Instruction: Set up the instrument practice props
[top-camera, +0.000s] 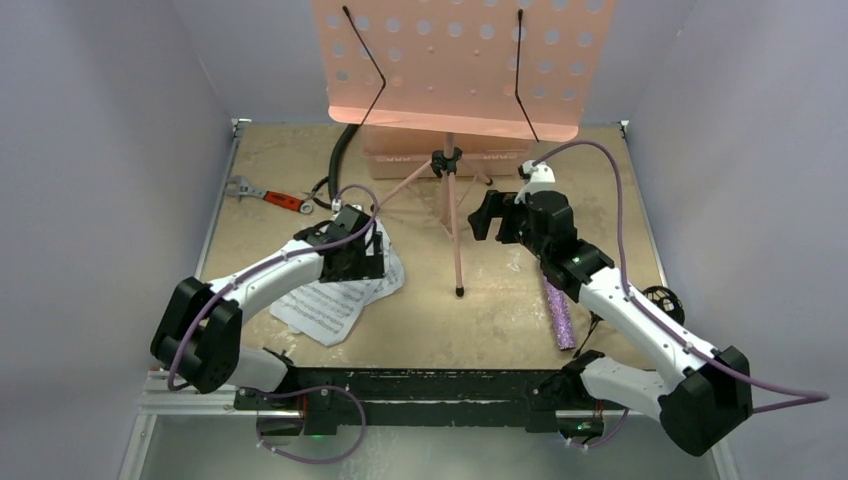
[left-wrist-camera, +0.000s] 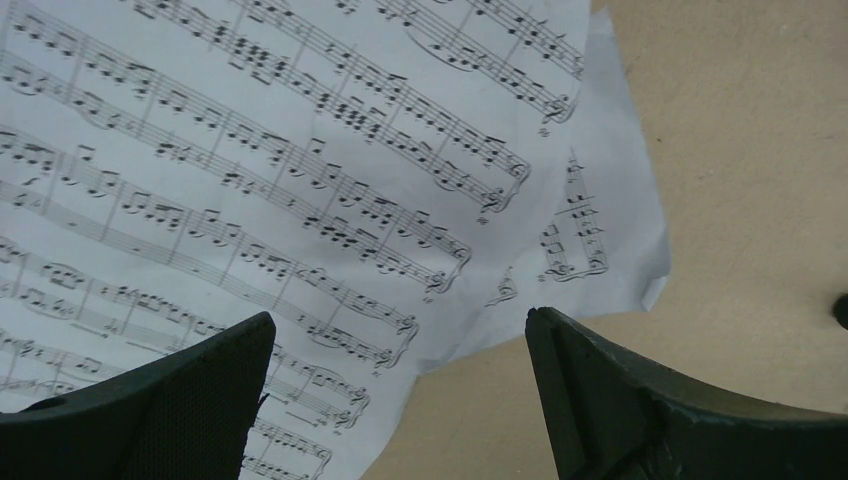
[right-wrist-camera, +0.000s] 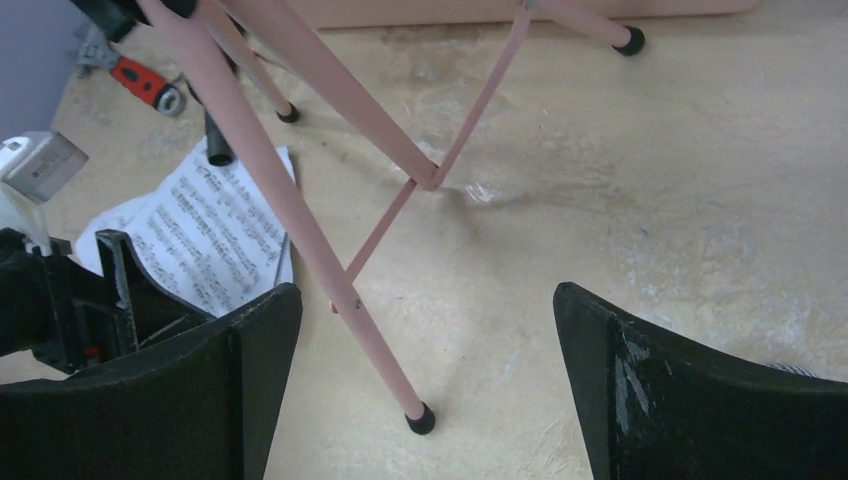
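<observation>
Next, my left gripper needs to move down and sideways onto the page's corner, since that corner lies below it and to its right in the top view.
The pink perforated music stand (top-camera: 450, 60) stands upright at the back on its tripod legs (top-camera: 456, 235). White sheet-music pages (top-camera: 335, 300) lie loose on the table at the left. My left gripper (top-camera: 368, 256) hovers over their right edge, open, with the pages (left-wrist-camera: 250, 170) and bare table between its fingers (left-wrist-camera: 400, 330). My right gripper (top-camera: 488, 216) is open to the right of the tripod. The near stand leg (right-wrist-camera: 300, 200) runs down to the left of its jaws (right-wrist-camera: 428, 300) without touching them. The purple glittery microphone (top-camera: 560, 315) lies under my right forearm.
A red-handled wrench (top-camera: 265, 193) lies at the back left, beside a black hose (top-camera: 340, 150). A pink box (top-camera: 400, 160) sits behind the stand's legs. A small black item (top-camera: 660, 298) shows by my right forearm, near the table's right edge.
</observation>
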